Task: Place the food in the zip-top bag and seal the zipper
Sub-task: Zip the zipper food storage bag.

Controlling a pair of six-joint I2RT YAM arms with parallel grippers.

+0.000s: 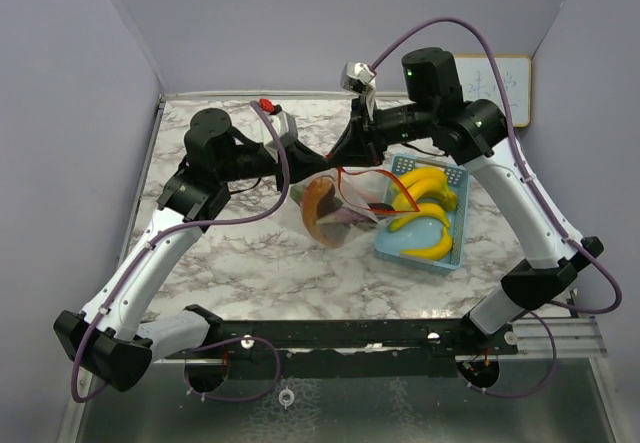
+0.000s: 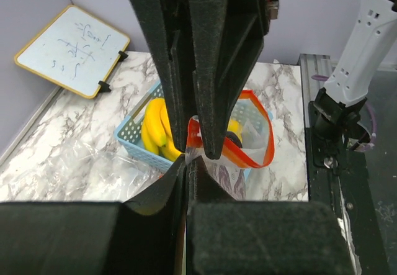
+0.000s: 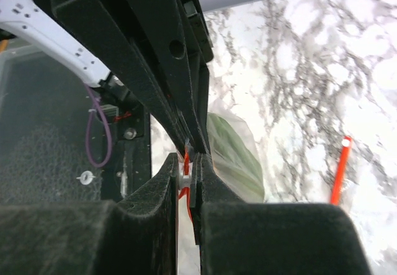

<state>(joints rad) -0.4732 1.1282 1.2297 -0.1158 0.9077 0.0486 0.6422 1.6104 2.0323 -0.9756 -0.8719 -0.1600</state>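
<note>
The bag's rim is still wide open, so my right gripper will pull the white slider (image 3: 186,171) along the orange zipper toward the zipper's end by the basket and let go of it there.
The clear zip-top bag (image 1: 335,208) with an orange zipper rim (image 2: 263,132) hangs open between both grippers above the table. Inside it I see a brown-orange piece (image 1: 320,213) and a green leaf (image 3: 234,157). Yellow bananas (image 1: 425,201) lie in the light blue basket (image 1: 452,261), outside the bag; they also show in the left wrist view (image 2: 154,126). My left gripper (image 1: 318,159) is shut on the bag's top edge (image 2: 186,162). My right gripper (image 1: 347,151) is shut on the orange zipper at its white slider (image 3: 186,171). The two grippers' fingertips almost touch.
A small whiteboard (image 1: 500,88) leans at the back right, also in the left wrist view (image 2: 71,48). A red object (image 1: 265,104) lies at the back left of the marble table (image 1: 250,263). Loose clear plastic (image 2: 68,163) lies beside the basket.
</note>
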